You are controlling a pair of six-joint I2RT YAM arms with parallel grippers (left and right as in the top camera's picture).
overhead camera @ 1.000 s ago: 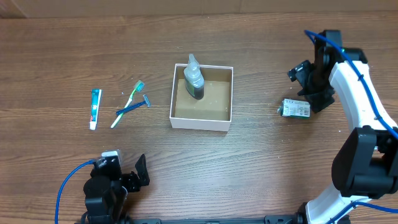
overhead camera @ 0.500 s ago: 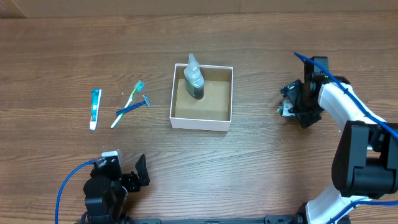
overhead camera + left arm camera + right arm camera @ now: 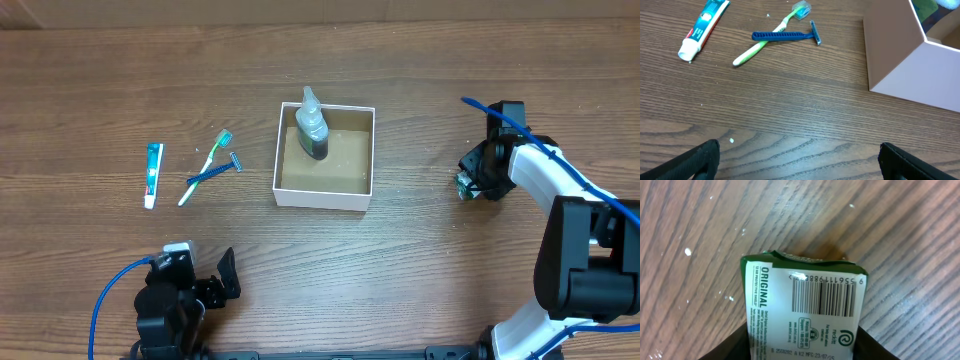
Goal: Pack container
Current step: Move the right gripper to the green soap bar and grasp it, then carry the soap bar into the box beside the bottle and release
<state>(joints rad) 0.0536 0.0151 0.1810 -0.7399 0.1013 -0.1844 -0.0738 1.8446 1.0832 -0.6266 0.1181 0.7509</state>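
Note:
I need to lift the packet [image 3: 805,305] over the container's side with my right gripper next, then lower and release it, as the container's bare bottom lies left of my right gripper in the overhead view.
The container [image 3: 323,197], a square box with white walls and a brown inside, stands mid-table with a clear bottle [image 3: 312,128] standing in its far left corner. My right gripper [image 3: 470,182] is down at the table to the container's right. In the right wrist view its black fingers [image 3: 725,347] press against both sides of a white-and-green packet [image 3: 805,305], so the gripper [image 3: 802,350] is shut on it. The packet still lies on the wood. My left gripper [image 3: 800,165] is open near the front edge with nothing between its fingers, and the container's near corner [image 3: 910,65] is ahead to its right.
Left of the container lie a toothpaste tube [image 3: 152,174], a green toothbrush [image 3: 205,166] and a blue razor [image 3: 213,174] crossing it. In the left wrist view they are the tube [image 3: 702,27], the toothbrush [image 3: 765,42] and the razor [image 3: 785,36]. A blue cable runs along each arm.
My right gripper has come down and to the left over the packet and closed its fingers on the packet's sides. The left arm has not moved.

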